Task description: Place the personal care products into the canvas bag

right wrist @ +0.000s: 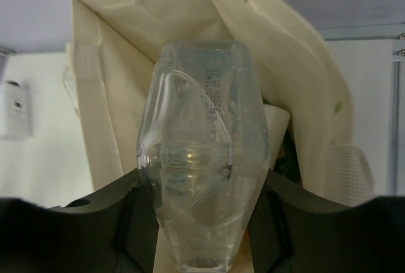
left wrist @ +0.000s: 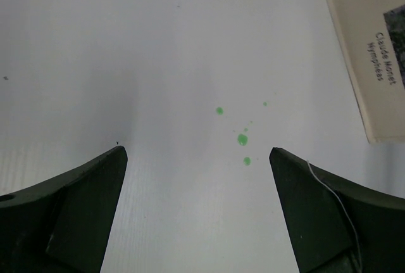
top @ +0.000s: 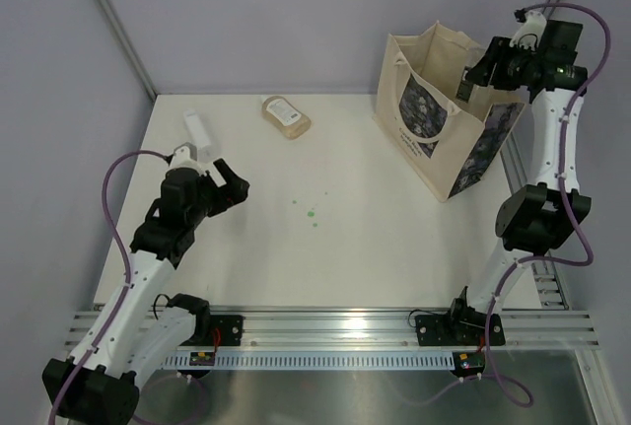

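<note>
The robot will next move its left gripper outward and down to the white tube's near part, turning it along the tube's length so that it straddles the tube's narrow width.
The canvas bag [top: 441, 124] stands open at the back right of the table. My right gripper [top: 485, 68] hovers over its mouth, shut on a clear bottle [right wrist: 202, 152] held base-forward above the bag's opening [right wrist: 120, 76]. Green and dark shapes show deep inside the bag, too hidden to name. The beige bottle [top: 286, 115] lies at the back centre and the white tube [top: 200, 129] at the back left; the bottle's end also shows at the top of the left wrist view [right wrist: 16, 108]. My left gripper [top: 233, 188] is open and empty above the table near the tube; its fingers [left wrist: 82, 209] are spread wide.
Small green spots [top: 312, 213] mark the table's middle and also show in the left wrist view [left wrist: 242, 139]. The bag's printed side [left wrist: 373, 64] lies at the right of that view. Grey walls close the back and sides. An aluminium rail [top: 335, 326] runs along the near edge.
</note>
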Available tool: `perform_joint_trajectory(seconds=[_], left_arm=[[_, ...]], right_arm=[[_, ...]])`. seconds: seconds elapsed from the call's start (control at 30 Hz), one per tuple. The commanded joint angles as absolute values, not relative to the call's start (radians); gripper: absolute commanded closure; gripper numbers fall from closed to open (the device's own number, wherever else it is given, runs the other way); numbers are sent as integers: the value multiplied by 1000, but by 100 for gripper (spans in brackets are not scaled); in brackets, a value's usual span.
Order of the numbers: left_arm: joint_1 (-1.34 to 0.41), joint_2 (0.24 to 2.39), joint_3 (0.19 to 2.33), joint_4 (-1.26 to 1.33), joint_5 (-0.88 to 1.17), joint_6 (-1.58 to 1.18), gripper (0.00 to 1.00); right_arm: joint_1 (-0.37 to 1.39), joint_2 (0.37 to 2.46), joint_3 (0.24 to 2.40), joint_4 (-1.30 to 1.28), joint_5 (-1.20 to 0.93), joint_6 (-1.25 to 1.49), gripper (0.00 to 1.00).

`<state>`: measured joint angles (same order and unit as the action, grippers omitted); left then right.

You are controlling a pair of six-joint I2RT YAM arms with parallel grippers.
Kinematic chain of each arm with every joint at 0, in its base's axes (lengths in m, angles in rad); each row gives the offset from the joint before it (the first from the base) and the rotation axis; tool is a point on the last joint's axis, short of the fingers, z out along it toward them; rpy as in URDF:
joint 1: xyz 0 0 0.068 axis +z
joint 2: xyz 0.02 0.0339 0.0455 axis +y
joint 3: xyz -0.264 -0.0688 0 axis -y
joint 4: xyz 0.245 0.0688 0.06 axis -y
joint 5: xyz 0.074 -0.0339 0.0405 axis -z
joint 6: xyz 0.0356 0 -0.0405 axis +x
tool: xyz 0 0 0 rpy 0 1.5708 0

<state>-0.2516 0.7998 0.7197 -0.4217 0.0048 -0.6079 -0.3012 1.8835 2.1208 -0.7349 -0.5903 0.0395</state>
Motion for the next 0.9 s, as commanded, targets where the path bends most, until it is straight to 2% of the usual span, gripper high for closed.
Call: perform_joint_trajectory(seconds=[0.0,0.03,0.1,0.13,0.23,0.3,0.33,0.43,0.63,0.87], left_arm=[[-233,808,802,-462,-234,-630,1],[-226,846,836,-474,-262,-629,1],[-198,909,883,-505,-302,-608,1],[-186,948,906,-514,-298,-580,1],[-117,1121,1009,-537,-206,-523,1],[-57,1239,1089,-551,-151,-515,1],[-34,1273,1113,-540,-123,-500,1],[43,1419,1236,-546,-35,-485,1],[72,1730,1512,-641,-120,-439,1],[72,1975,1686,-589,-188,-426,1]], right_arm=[[-189,1829,2183,-801,-509,-236,75],[-177,1821,2169,-801,-496,-288,66],[-146,1807,2146,-808,-456,-340,56],[-141,1807,2145,-818,-451,-354,43],[-130,1813,2155,-841,-437,-380,28],[-132,1813,2177,-866,-437,-405,5],[-130,1812,2187,-877,-442,-411,1],[-132,1807,2243,-928,-454,-443,0],[-132,1721,2220,-945,-567,-468,0],[-130,1548,1933,-867,-906,-456,0]])
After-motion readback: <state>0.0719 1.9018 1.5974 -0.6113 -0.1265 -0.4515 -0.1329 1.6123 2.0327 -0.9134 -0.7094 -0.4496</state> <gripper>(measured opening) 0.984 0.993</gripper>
